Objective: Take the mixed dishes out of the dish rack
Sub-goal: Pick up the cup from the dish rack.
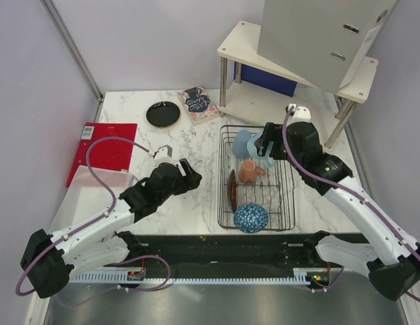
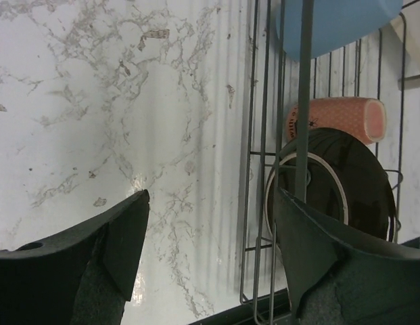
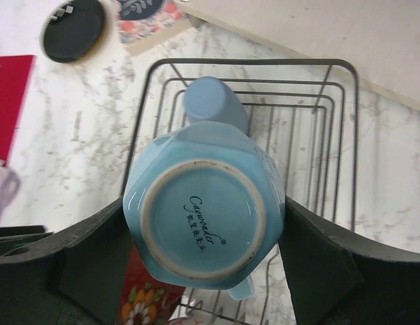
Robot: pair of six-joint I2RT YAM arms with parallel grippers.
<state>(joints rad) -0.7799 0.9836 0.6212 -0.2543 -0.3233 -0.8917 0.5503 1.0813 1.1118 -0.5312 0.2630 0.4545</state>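
Note:
My left gripper tilts up toward my right gripper next and closes on the loose end of the second light-blue cup (image 1: 252,147), since the other fingers cover the cup's sides.
The black wire dish rack (image 1: 289,203) stands right of centre. It holds a light-blue cup (image 1: 242,143), a salmon-pink mug (image 1: 249,170), an upright dark red-brown plate (image 1: 232,189) and a blue-and-white bowl (image 1: 251,218). Over the rack's far end, my right gripper (image 3: 203,223) is shut on a second light-blue cup (image 3: 199,217), bottom toward the camera, with a finger against each side. My left gripper (image 2: 210,237) is open and holds nothing, low over the marble just left of the rack (image 2: 255,135). Its right finger is in front of the dark plate (image 2: 345,183). A black plate (image 1: 163,114) lies on the table.
A patterned booklet (image 1: 198,103) lies beside the black plate. A red folder (image 1: 105,150) and a white bin (image 1: 84,193) sit at the left. The white two-tier shelf (image 1: 264,51) with a grey binder stands behind the rack.

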